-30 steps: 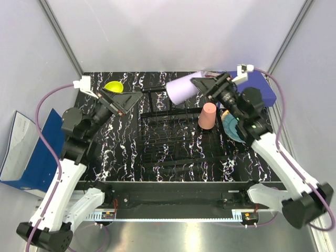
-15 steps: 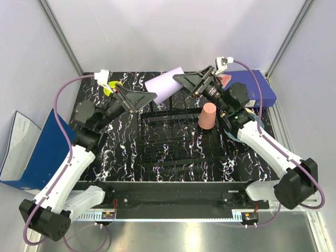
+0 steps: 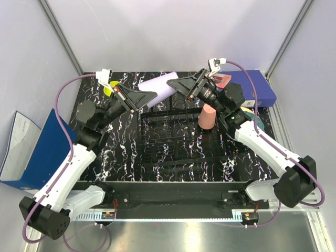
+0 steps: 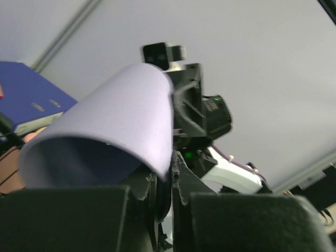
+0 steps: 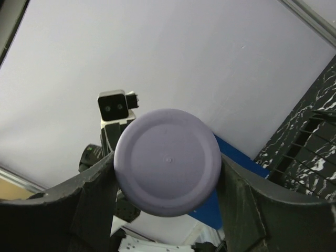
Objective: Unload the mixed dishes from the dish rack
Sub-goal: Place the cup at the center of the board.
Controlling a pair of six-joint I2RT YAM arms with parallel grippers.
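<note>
Next, my left gripper swings left in the top view, lowers the cup upright and lets go, as clear tabletop by the yellow bowl lies below there.
The lavender cup (image 3: 160,88) hangs on its side in the air above the back edge of the dish rack (image 3: 168,137), held from both ends. My left gripper (image 3: 151,96) is shut on the cup's rim wall; in the left wrist view the thin wall (image 4: 167,157) is pinched in the left gripper (image 4: 170,181). My right gripper (image 3: 179,85) clasps the cup's base (image 5: 167,161) from both sides. A pink cup (image 3: 207,115) stands upside down at the rack's right end. The yellow bowl (image 3: 109,89) peeks out behind the left arm.
A blue binder (image 3: 258,86) with a small red-patterned booklet (image 3: 223,79) lies at the back right, and a teal plate edge (image 3: 251,112) shows under the right arm. Another blue binder (image 3: 30,149) leans outside the table's left edge.
The right arm carried the lavender cup leftward over the rack's back edge. The left arm swung in to meet it, and its gripper closed on the rim.
</note>
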